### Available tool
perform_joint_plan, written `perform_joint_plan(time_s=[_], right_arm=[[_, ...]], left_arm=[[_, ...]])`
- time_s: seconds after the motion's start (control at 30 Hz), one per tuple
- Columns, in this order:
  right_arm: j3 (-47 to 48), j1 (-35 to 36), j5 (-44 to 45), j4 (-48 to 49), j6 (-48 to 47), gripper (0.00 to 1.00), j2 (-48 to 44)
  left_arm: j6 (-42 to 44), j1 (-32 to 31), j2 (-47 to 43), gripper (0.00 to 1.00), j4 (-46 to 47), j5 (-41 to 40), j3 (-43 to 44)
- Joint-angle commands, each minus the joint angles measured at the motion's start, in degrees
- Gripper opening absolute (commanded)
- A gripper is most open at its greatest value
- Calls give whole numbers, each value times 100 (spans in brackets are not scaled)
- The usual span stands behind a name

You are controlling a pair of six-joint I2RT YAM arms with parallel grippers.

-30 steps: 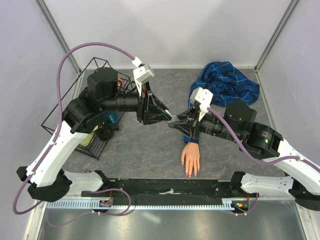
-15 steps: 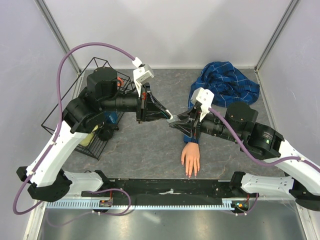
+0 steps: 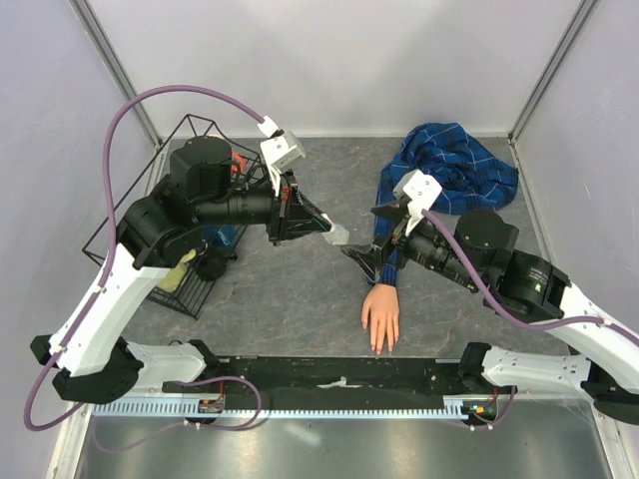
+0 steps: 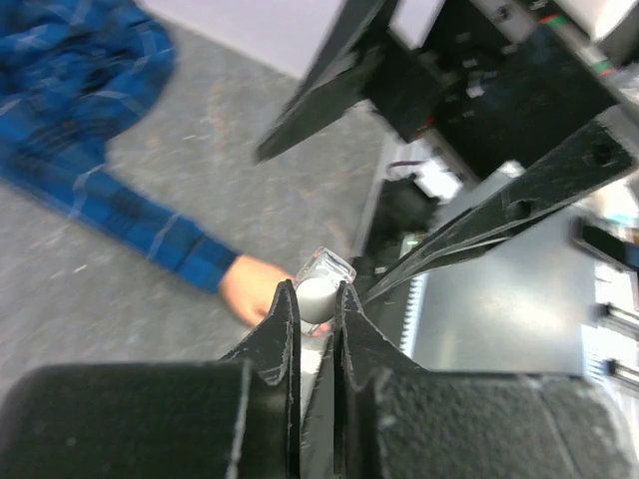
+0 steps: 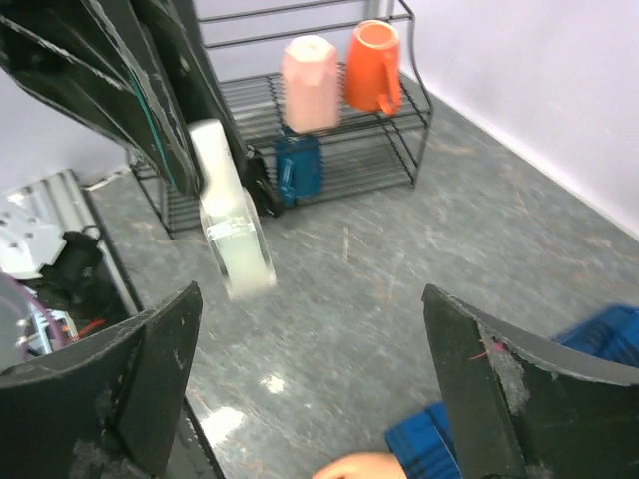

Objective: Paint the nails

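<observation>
The nail polish bottle has clear room to stand on the open tabletop between rack and sleeve (image 3: 313, 249), so the robot's left gripper will next lower toward it and release the bottle there.
A pale peach mannequin hand (image 3: 380, 314) lies palm down near the front rail, its blue plaid sleeve (image 3: 451, 165) trailing to the back right. The nails (image 3: 380, 347) at its fingertips are too small to make out. My left gripper (image 3: 329, 232) is shut on the white cap (image 4: 316, 297) of a small clear bottle (image 5: 232, 225), which hangs above the table left of the sleeve. My right gripper (image 5: 310, 292) stands wide open just right of the bottle, with nothing between its fingers (image 5: 150, 389). The right gripper (image 3: 361, 251) hovers over the mannequin's wrist.
A black wire rack (image 3: 135, 215) stands at the back left, holding a pink cup (image 5: 308, 68), an orange mug (image 5: 371, 50) and a blue item (image 5: 298, 165). The black front rail (image 3: 339, 374) runs just past the fingertips.
My left gripper closed on the bottle's cap and drew back left with it. My right gripper opened, let go of the bottle and pulled back to the right.
</observation>
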Motion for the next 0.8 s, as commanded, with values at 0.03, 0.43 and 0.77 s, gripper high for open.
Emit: perform_joint_plan(time_s=[0.03, 0.43, 0.77], right_arm=[[-250, -9, 888, -103, 180, 98, -334], [-901, 0, 1513, -480, 619, 98, -1239], [-1332, -9, 1803, -841, 1155, 98, -1846]], left_arm=[[748, -3, 181, 2, -645, -1448, 139], [899, -3, 489, 2, 1479, -4255, -2734], [46, -11, 743, 2, 3888, -4967, -4624]])
